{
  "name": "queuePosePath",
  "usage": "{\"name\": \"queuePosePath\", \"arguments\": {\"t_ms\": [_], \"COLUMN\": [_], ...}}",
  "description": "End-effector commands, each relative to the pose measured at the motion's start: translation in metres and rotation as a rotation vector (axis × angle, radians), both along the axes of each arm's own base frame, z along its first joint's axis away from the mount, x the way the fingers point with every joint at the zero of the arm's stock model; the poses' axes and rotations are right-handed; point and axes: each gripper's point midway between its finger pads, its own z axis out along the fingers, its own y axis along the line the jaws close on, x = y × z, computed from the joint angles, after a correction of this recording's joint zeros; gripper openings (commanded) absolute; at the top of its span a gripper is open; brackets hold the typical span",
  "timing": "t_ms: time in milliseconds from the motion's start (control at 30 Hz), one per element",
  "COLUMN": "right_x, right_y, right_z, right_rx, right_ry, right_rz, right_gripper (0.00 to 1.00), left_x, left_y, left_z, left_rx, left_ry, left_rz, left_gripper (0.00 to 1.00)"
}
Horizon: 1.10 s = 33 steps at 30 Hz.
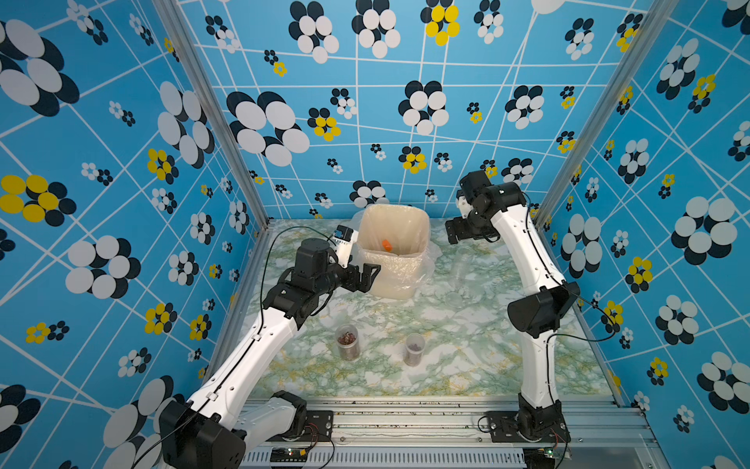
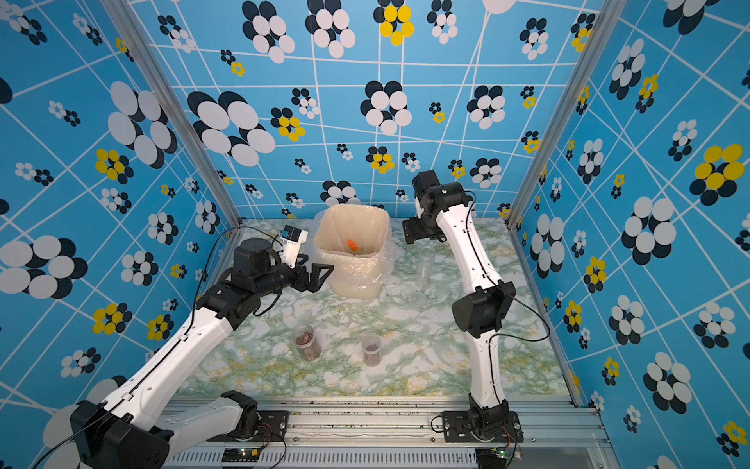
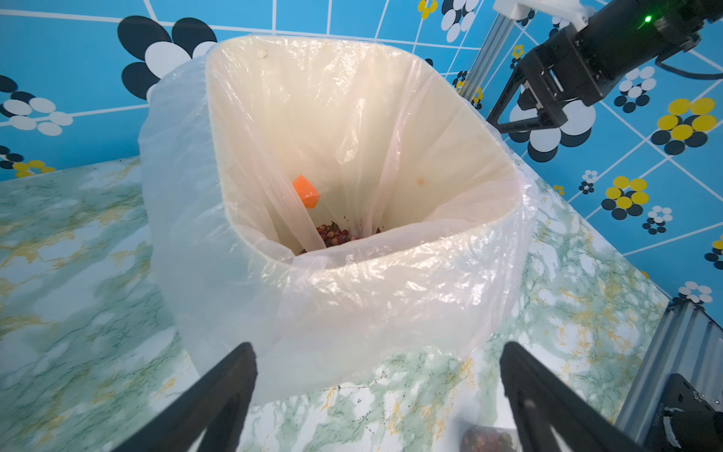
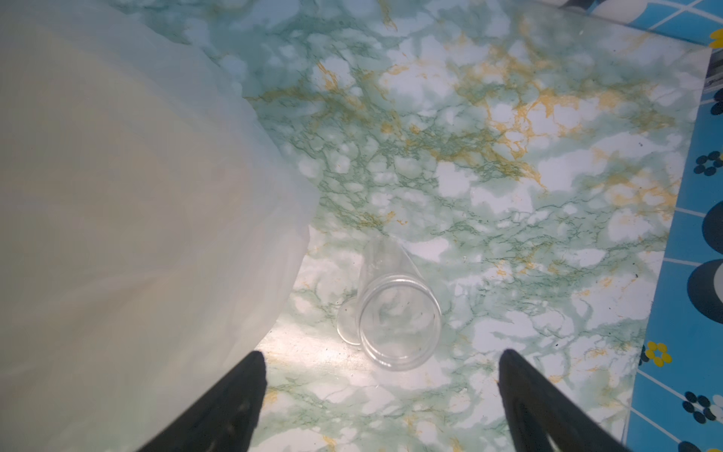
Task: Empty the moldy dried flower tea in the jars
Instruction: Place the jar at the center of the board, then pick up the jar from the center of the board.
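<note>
The right gripper turns next and comes back and down around the narrower jar's upper part, as the narrower jar stands below it, nearer my base.
Two clear jars of moldy dried flower tea stand at the table's front: a wider jar and a narrower jar. A third jar is empty and lidless, just right of the bin. My right gripper hovers open above it, holding nothing. More tea lies at the bottom of the bin. My left gripper is open at the bin's front left side, empty.
The cream plastic-lined bin stands at the back middle, with an orange piece inside. A clear lid lies on the marble table in front of the empty jar. Patterned walls close in three sides.
</note>
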Motion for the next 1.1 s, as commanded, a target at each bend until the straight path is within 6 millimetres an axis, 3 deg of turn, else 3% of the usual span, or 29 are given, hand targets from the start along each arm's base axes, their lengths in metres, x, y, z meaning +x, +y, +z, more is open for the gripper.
{"name": "queuePosePath", "arguments": {"t_ms": [0, 200, 367, 500, 667, 867, 1067], "right_x": [-0.039, -0.094, -0.145, -0.177, -0.206, -0.239, -0.266], "right_y": [0.024, 0.074, 0.104, 0.116, 0.132, 0.153, 0.157], "right_z": [0.042, 0.051, 0.031, 0.016, -0.019, -0.056, -0.097], "right_rx": [0.099, 0.195, 0.222, 0.249, 0.229, 0.178, 0.078], "right_ry": [-0.055, -0.095, -0.107, -0.114, -0.027, 0.096, 0.229], "right_rz": [0.095, 0.286, 0.472, 0.558, 0.623, 0.703, 0.741], "right_gripper": [0.95, 0.95, 0.95, 0.95, 0.94, 0.94, 0.94], "left_x": [-0.015, -0.028, -0.032, -0.029, -0.019, -0.013, -0.011], "left_y": [-0.013, -0.021, -0.021, -0.018, -0.004, 0.012, 0.02], "left_z": [0.016, 0.011, 0.006, -0.007, -0.023, -0.027, -0.026], "left_rx": [-0.062, -0.108, -0.149, -0.173, -0.224, -0.24, -0.23], "left_ry": [-0.054, -0.021, 0.024, 0.081, 0.154, 0.158, 0.142], "left_rz": [-0.098, -0.165, -0.156, -0.115, -0.019, 0.047, 0.079], "left_gripper": [0.99, 0.99, 0.99, 0.99, 0.99, 0.99, 0.99]}}
